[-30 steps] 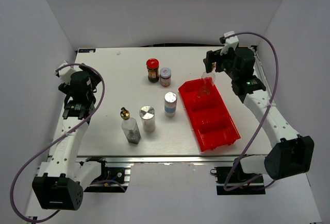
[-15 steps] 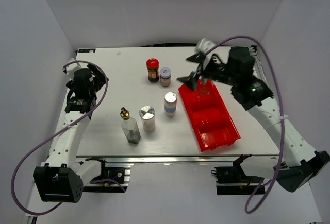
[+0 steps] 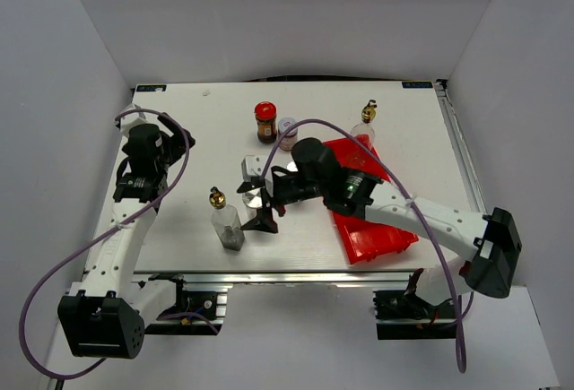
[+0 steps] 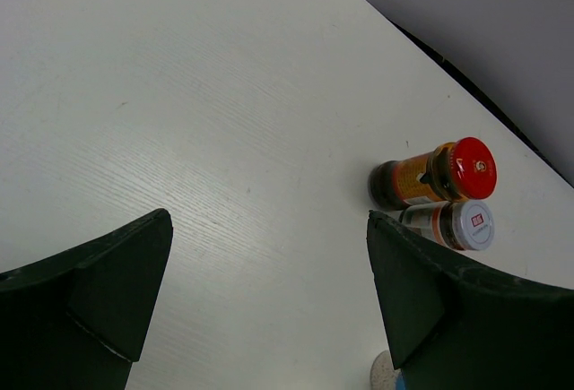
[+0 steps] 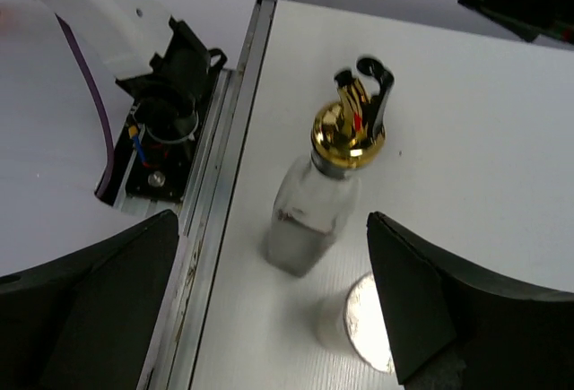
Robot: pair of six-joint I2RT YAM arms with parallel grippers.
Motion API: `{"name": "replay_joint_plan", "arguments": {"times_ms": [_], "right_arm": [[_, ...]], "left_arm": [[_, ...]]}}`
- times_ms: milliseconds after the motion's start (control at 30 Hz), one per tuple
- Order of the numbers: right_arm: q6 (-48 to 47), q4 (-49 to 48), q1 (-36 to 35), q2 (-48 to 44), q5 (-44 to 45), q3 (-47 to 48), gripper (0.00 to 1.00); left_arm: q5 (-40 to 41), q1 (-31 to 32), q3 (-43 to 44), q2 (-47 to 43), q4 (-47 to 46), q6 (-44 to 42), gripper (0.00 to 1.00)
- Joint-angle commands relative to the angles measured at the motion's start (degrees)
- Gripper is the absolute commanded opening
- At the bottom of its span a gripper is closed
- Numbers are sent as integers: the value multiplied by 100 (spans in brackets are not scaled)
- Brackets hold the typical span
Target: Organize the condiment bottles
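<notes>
The glass bottle's gold stopper (image 3: 217, 199) (image 5: 345, 139) stands past the shaker, so next my right gripper will move its open fingers left in the top view to put one on each side of the stopper.
My right gripper (image 3: 258, 202) is open, reaching across to the front middle, with a silver-topped shaker (image 3: 255, 200) between its fingers in the top view. In the right wrist view the gripper (image 5: 273, 309) is open above that shaker (image 5: 368, 323) and a gold-stoppered glass bottle (image 5: 318, 202), which also shows in the top view (image 3: 226, 222). A second glass bottle (image 3: 363, 128) stands at the red bin's far end. The red-lidded jar (image 3: 265, 121) and grey-lidded jar (image 3: 287, 128) stand at the back. My left gripper (image 3: 160, 139) is open and empty at the left. The other shaker is hidden under my right arm.
The long red bin (image 3: 377, 229) lies at the right, partly under my right arm. In the left wrist view the red-lidded jar (image 4: 439, 173) and grey-lidded jar (image 4: 453, 224) stand beyond the open gripper (image 4: 269, 291). The table's front rail (image 5: 206, 220) runs close to the bottle.
My right arm has swung from the bin's far end to the front middle, leaving the glass bottle standing there. Its gripper is now open over the silver shaker. The left arm barely moved.
</notes>
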State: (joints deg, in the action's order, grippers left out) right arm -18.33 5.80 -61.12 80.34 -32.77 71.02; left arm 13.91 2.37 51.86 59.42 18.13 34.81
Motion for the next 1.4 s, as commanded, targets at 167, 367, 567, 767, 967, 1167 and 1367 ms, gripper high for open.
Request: {"name": "replay_joint_plan", "arguments": {"times_ms": [167,367,567,767,967,1167,1367], "right_arm": [[1348,-1915,-453,693,982,236,89],[1674,-2144,-506,1124,1475,316,90],[2052,-2671,-523,1318,1739,158,89],[2096,-2979,-524,1423,1573,26,51],[1965,-2760,-532,1450,1520,183,20],[1859,-2356,-541,1485,1406,639,0],[1859,-1846,-541,1328,1318,1194,0]], "left_arm": [[-205,0,-97,-317,-56,44,98],[-82,0,-70,-448,42,70,98],[-82,0,-97,-545,6,105,98],[-73,-9,-176,-572,6,114,98],[-29,-9,-193,-633,68,96,98],[129,-9,-334,-879,42,105,98],[164,-9,-264,-906,77,70,98]]}}
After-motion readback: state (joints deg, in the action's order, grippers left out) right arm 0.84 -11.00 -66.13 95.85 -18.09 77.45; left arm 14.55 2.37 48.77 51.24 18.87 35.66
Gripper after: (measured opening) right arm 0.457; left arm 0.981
